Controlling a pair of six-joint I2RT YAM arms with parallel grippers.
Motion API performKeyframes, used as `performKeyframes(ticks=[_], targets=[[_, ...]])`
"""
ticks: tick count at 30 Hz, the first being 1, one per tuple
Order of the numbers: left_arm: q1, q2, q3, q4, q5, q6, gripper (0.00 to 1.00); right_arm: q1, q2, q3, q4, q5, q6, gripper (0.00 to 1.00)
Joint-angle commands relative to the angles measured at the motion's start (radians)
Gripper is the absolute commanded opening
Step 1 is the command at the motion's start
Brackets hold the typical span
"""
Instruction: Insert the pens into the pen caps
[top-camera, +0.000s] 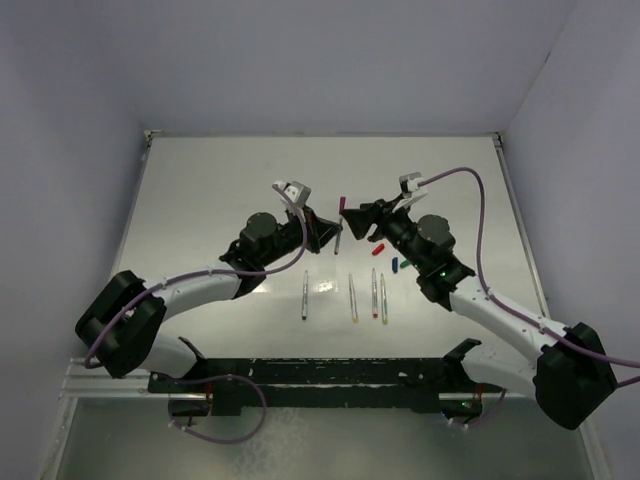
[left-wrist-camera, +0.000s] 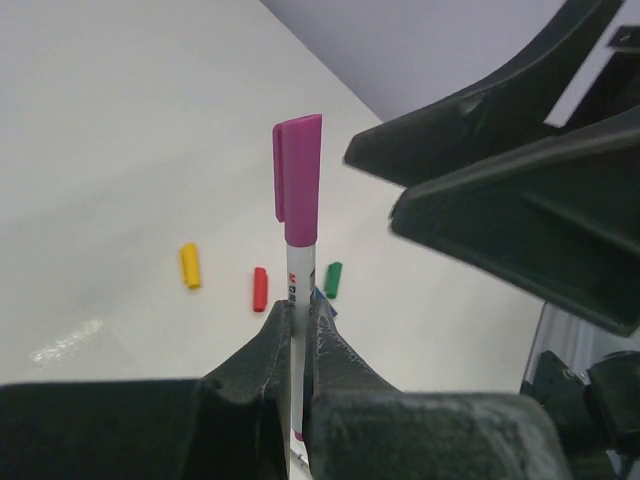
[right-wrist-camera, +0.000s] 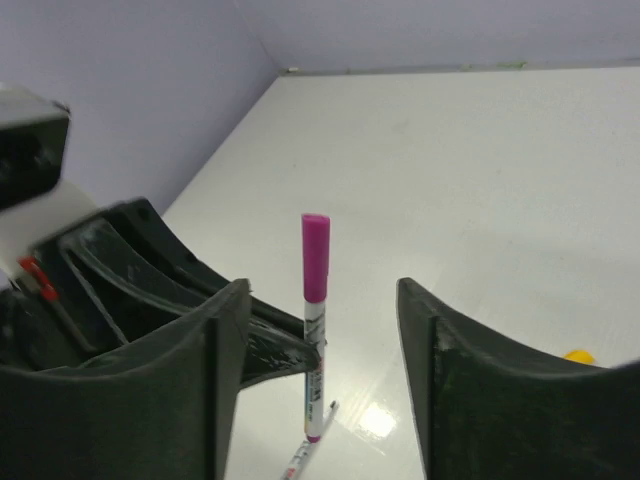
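Observation:
The left gripper moves down and to the left in the top view next and releases the pen, as clear table lies below on that side.
My left gripper (left-wrist-camera: 300, 320) is shut on one of the pens (left-wrist-camera: 301, 285), holding it upright above the table. A purple pen cap (left-wrist-camera: 298, 180) sits on the pen's top end. My right gripper (right-wrist-camera: 322, 295) stands open, its jaws either side of the capped pen (right-wrist-camera: 315, 330) without touching it. In the top view both grippers, left (top-camera: 333, 236) and right (top-camera: 352, 216), meet at mid-table. Several bare pens (top-camera: 352, 297) lie in a row nearer the arm bases. Loose caps lie on the table: yellow (left-wrist-camera: 190, 265), red (left-wrist-camera: 260, 289) and green (left-wrist-camera: 333, 279), with a blue one (top-camera: 394, 264) beside the green.
The white table (top-camera: 230, 190) is bounded by pale walls at the back and sides. The loose red cap (top-camera: 379, 243) and green cap (top-camera: 404, 265) lie under my right arm (top-camera: 440, 260). A black rail (top-camera: 320, 375) runs along the near edge.

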Motion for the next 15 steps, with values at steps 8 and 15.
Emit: performKeyframes(ticks=[8, 15], targets=[[0.045, 0.076, 0.105, -0.261, -0.267, 0.108, 0.00, 0.005, -0.030, 0.120, -0.130, 0.209, -0.075, 0.78], [0.186, 0.184, 0.235, -0.486, -0.332, 0.090, 0.07, 0.006, -0.084, 0.064, -0.225, 0.285, -0.047, 0.78]])
